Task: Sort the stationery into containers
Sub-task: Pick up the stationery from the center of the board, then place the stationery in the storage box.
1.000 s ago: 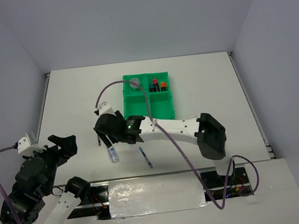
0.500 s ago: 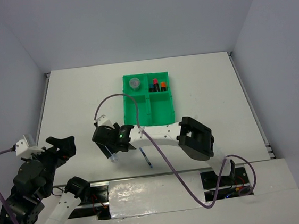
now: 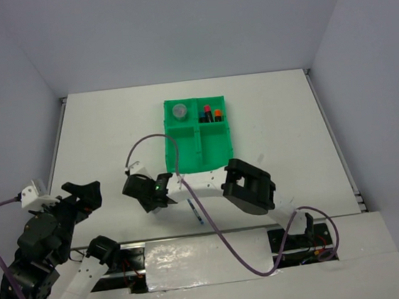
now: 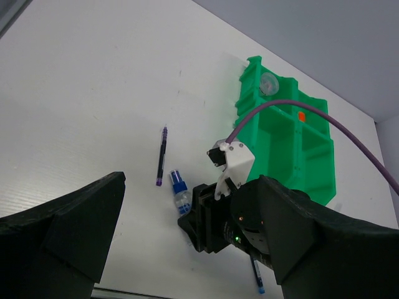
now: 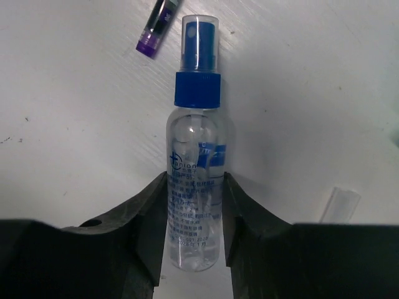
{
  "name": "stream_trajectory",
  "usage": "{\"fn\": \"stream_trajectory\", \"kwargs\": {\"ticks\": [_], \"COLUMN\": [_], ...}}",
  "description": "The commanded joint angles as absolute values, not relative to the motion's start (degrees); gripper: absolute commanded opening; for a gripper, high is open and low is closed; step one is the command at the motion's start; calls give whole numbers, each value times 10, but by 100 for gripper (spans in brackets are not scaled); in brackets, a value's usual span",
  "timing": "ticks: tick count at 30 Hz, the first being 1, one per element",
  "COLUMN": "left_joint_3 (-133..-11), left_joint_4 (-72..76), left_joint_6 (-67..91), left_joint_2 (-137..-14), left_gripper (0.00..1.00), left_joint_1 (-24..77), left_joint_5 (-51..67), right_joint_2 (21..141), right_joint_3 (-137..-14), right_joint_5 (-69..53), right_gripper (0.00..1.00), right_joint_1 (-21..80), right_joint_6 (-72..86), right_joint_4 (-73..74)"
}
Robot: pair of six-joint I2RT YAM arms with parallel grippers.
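Note:
The bottle goes up in my right gripper next, then outward over the near section on the grey disc's side (image 3: 186, 149) for release, since it is empty.
The small clear blue-capped bottle (image 5: 195, 187) lies on the white table, and my right gripper (image 3: 147, 198) is shut on its body, one finger on each side. It also shows in the left wrist view (image 4: 181, 194), but the gripper hides it from the top. A thin black pen with a purple end (image 4: 162, 156) lies just beyond the bottle's cap. A blue pen (image 3: 195, 211) lies right of the gripper. The green tray (image 3: 217, 146) holds the grey disc (image 3: 179, 111) and three markers (image 3: 213, 113) in its far compartments. My left gripper (image 3: 82, 189) is open and empty at the near left.
The right arm's purple cable (image 3: 157, 137) arcs over the tray's left side. The table's left rail (image 3: 57, 139) and the near edge with the arm bases (image 3: 196, 253) bound the space.
My right gripper has moved left and toward the near edge, coming down over the bottle, which it now covers in the top view. The left arm has barely moved.

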State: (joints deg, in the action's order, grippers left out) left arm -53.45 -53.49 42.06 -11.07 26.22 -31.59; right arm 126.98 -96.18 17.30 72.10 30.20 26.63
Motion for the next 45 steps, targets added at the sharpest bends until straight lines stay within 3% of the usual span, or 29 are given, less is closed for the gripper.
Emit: {"fn": "stream_trajectory", "kwargs": {"ticks": [1,5,6,20,29,45], "left_joint_3": [-535,-533,-533,-531,-530,-529], "left_joint_4": [-508,-506,-505,-500,-496,-492], "left_joint_6": [409,408,407,402,396,392], "left_joint_2": [-117,-114,-114,-104,-109,-117], "left_gripper": [99,99,99,99,99,99], "left_joint_1": [258,257,257,257,257,257], "left_joint_5": [-309,-307,-307,-299,-292,-286], "right_joint_2": [1251,1210,1203,1017,1038,1079], "right_joint_3": [-940,-921,-918,-844,-840,-821], "right_joint_5": [179,197,199,292,282,260], "right_gripper": [13,7,0,0,0,0], "right_joint_1": [730,738,739,708,599,526], "right_joint_6": [322,334,337,351,265,202], "right_joint_4": [241,228,229,240,230,163]}}
